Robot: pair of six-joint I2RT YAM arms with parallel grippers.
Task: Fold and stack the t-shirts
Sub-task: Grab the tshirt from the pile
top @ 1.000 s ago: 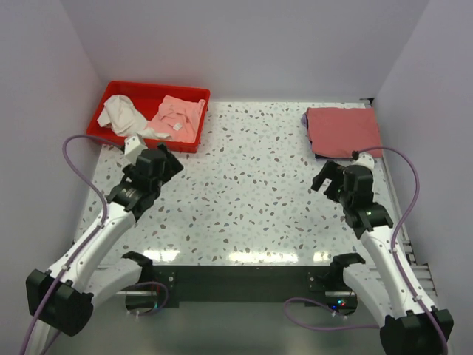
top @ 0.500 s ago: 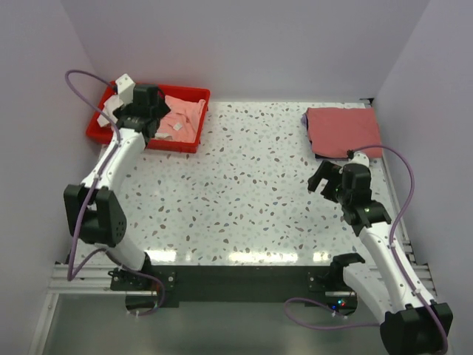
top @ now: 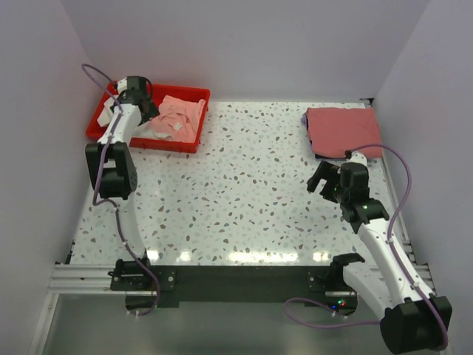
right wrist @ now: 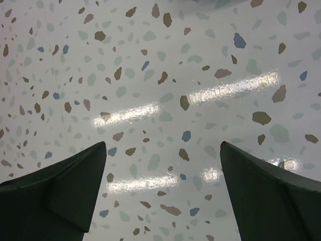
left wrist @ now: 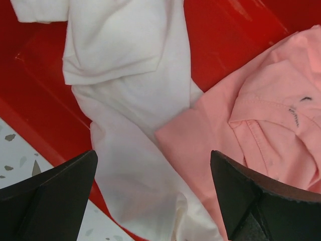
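My left gripper will go down into the red tray [left wrist: 225, 35], onto the border where the white shirt meets the pink shirt, because that border is below its open fingers.
The white t-shirt [left wrist: 130, 100] lies crumpled in the red tray [left wrist: 225, 35], with the pale pink t-shirt [left wrist: 251, 130] beside it on the right and touching it. My left gripper [left wrist: 153, 201] is open just above the white shirt's lower part and holds nothing. In the top view it [top: 144, 107] hangs over the tray's left half, covering part of the white shirt [top: 154, 132]; the pink shirt [top: 179, 115] lies to its right. The dusty-red t-shirt [top: 344, 131] lies folded at the far right. My right gripper [top: 325, 181] is open and empty over bare table [right wrist: 163, 191].
The red tray [top: 174, 144] stands at the table's far left corner. Walls close in the table at the back and on both sides. The speckled tabletop [top: 251, 185] lies between the tray and the folded shirt.
My left arm has swung from the table in front of the tray up and over the tray, and now hangs above the white shirt. The right arm has barely moved.
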